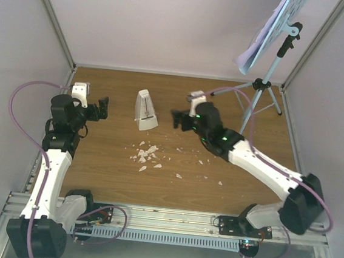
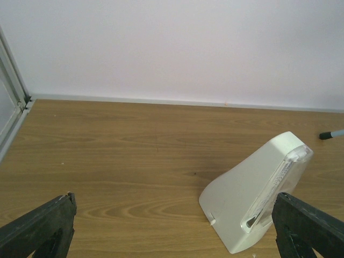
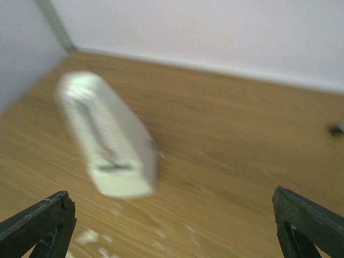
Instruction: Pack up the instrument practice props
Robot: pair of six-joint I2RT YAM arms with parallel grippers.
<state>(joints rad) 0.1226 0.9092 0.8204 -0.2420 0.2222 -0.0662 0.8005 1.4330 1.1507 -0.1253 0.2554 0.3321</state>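
Observation:
The music stand's pole (image 1: 273, 69) is bare below its black collar. The robot's right gripper will next move outward and to the right in the top view to grip it.
The white pyramid-shaped metronome (image 1: 145, 110) stands on the wooden table, back centre-left; it also shows in the left wrist view (image 2: 257, 193) and, blurred, in the right wrist view (image 3: 107, 137). My left gripper (image 1: 101, 109) is open and empty, to the left of the metronome. My right gripper (image 1: 179, 119) is open and empty, a short way right of the metronome, apart from it. The pale blue music stand (image 1: 278, 29) on tripod legs stands at the back right, with white sheet-music pages (image 1: 260, 40) on its tilted desk.
Small white crumbly scraps (image 1: 146, 155) lie scattered on the table (image 1: 95, 164) in front of the metronome, with a few more (image 1: 200, 163) toward the right. Walls close the table on the left, back and right. A tripod foot tip (image 2: 330, 134) shows at the far right.

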